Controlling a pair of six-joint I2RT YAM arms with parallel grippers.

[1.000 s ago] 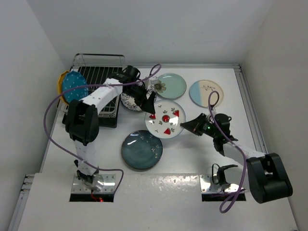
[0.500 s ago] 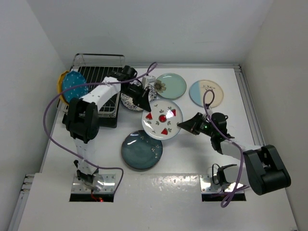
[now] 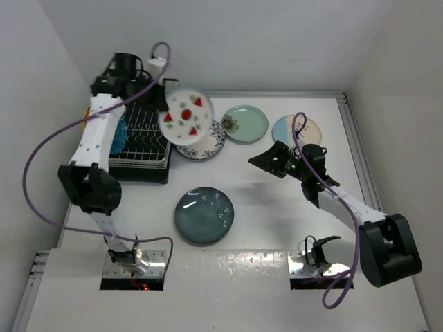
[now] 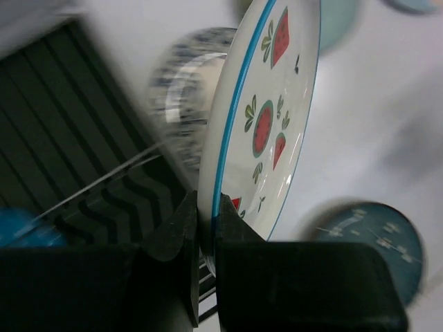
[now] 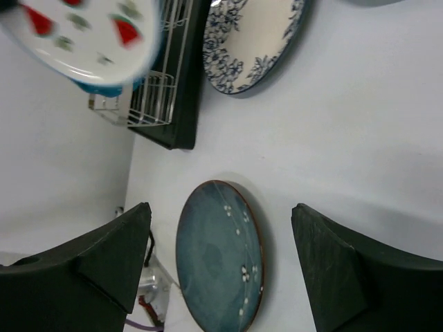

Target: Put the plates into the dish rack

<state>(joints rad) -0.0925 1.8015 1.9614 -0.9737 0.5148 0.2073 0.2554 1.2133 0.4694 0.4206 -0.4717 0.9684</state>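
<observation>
The dish rack's empty slot by the dotted blue plate is below my left gripper and to its left in the top view. My left gripper will swing that way, go down and let go.
My left gripper is shut on the rim of the white watermelon plate. It holds the plate tilted in the air just right of the dish rack. A dotted blue plate stands in the rack. On the table lie the blue-floral plate, the mint green plate, the blue-and-cream plate and the dark teal plate. My right gripper is open and empty above the table centre.
The rack's black drain tray sits at the far left against the white side wall. White walls close the table at the back and on both sides. A purple cable loops off each arm.
The right gripper let go of the watermelon plate, opened and drew back. The left gripper closed on its rim and lifted it up and left, away from the right gripper towards the rack.
</observation>
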